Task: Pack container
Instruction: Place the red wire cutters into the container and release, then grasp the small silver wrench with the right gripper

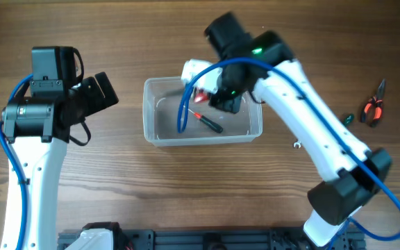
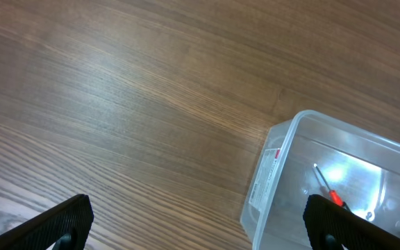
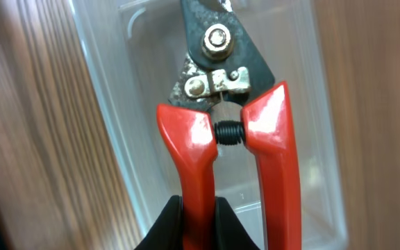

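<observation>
The right gripper lowers the cutters between the container's sides next and releases their red handle. The cutters are already over the container's bottom, which lies below the gripper.
The container point(image 1: 151, 132), a clear rectangular tub, sits mid-table and holds a red-and-black screwdriver point(image 1: 207, 121). It also shows at the lower right of the left wrist view point(image 2: 283, 156), with the screwdriver point(image 2: 328, 191) inside. My right gripper point(image 3: 198, 215) is shut on one red handle of a pair of cutters point(image 3: 228, 104) and holds them over the container point(image 3: 110, 104); overhead only a red bit of the cutters point(image 1: 200, 98) shows under the arm. My left gripper point(image 2: 200, 226) is open and empty, left of the container.
Orange-handled pliers point(image 1: 374, 105) and a small green tool point(image 1: 348, 119) lie at the far right of the wooden table. A small metal part point(image 1: 296, 145) lies right of the container.
</observation>
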Controlling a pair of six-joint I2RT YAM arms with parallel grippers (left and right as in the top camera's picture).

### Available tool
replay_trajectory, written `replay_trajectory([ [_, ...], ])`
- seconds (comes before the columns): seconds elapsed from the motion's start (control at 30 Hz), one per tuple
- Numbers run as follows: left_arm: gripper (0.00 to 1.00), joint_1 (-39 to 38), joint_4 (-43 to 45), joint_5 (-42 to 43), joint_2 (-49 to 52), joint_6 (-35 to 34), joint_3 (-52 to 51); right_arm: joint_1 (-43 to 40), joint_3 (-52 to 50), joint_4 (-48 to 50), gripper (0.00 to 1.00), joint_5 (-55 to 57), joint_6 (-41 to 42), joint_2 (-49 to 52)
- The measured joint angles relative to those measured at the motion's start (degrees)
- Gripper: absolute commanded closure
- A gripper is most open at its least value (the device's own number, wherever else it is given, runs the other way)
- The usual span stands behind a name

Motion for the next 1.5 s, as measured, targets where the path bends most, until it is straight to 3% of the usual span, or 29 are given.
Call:
replay_trajectory([
  [0.2,0.00,0.0,0.0,0.0,0.0,0.0,0.0,0.2,-17.5,15.6,0.95,-0.5,-1.9,4.1],
  [0.3,0.00,0.0,0.0,0.0,0.0,0.0,0.0,0.2,-22.4,19.0,0.88,-0.5,0.6,5.4],
  [0.33,0.00,0.0,0.0,0.0,0.0,0.0,0.0,0.2,-22.4,19.1,0.76,-0.4,1.6,5.5],
  [0.37,0.00,0.0,0.0,0.0,0.0,0.0,0.0,0.2,-22.1,19.0,0.38,-0.2,3.6,5.5],
  [0.4,0.00,0.0,0.0,0.0,0.0,0.0,0.0,0.2,-21.4,18.6,0.15,0.6,5.9,5.5],
  [0.47,0.00,0.0,0.0,0.0,0.0,0.0,0.0,0.2,-17.0,15.9,0.10,3.3,12.6,5.4],
  [0.5,0.00,0.0,0.0,0.0,0.0,0.0,0.0,0.2,-14.6,14.0,0.00,4.4,14.7,5.2],
  [0.7,0.00,0.0,-1.4,0.0,0.0,0.0,0.0,-1.2,0.8,7.3,0.00,12.0,30.0,-2.1],
  [0.73,0.00,0.0,-1.7,0.0,0.0,0.0,0.0,-4.4,2.0,6.9,0.00,13.7,37.1,-5.8],
  [0.8,0.00,0.0,-1.7,0.0,0.0,0.0,0.0,-8.9,2.4,5.7,0.00,15.5,43.7,-9.2],
  [0.97,0.00,0.0,-1.7,0.0,0.0,0.0,0.0,-29.0,1.6,-1.8,0.00,16.4,60.4,-11.6],
  [1.1,0.00,0.0,-1.7,0.0,0.0,0.0,0.0,-35.5,-9.6,0.8,0.00,15.4,69.1,-11.7],
  [1.27,0.00,0.0,-1.8,0.0,0.0,0.0,0.0,-37.3,-33.4,18.1,0.00,13.2,73.3,-10.8],
  [1.5,0.00,0.0,-1.8,0.0,0.0,0.0,0.0,-37.3,-46.1,34.0,0.00,13.1,76.9,-10.4],
])
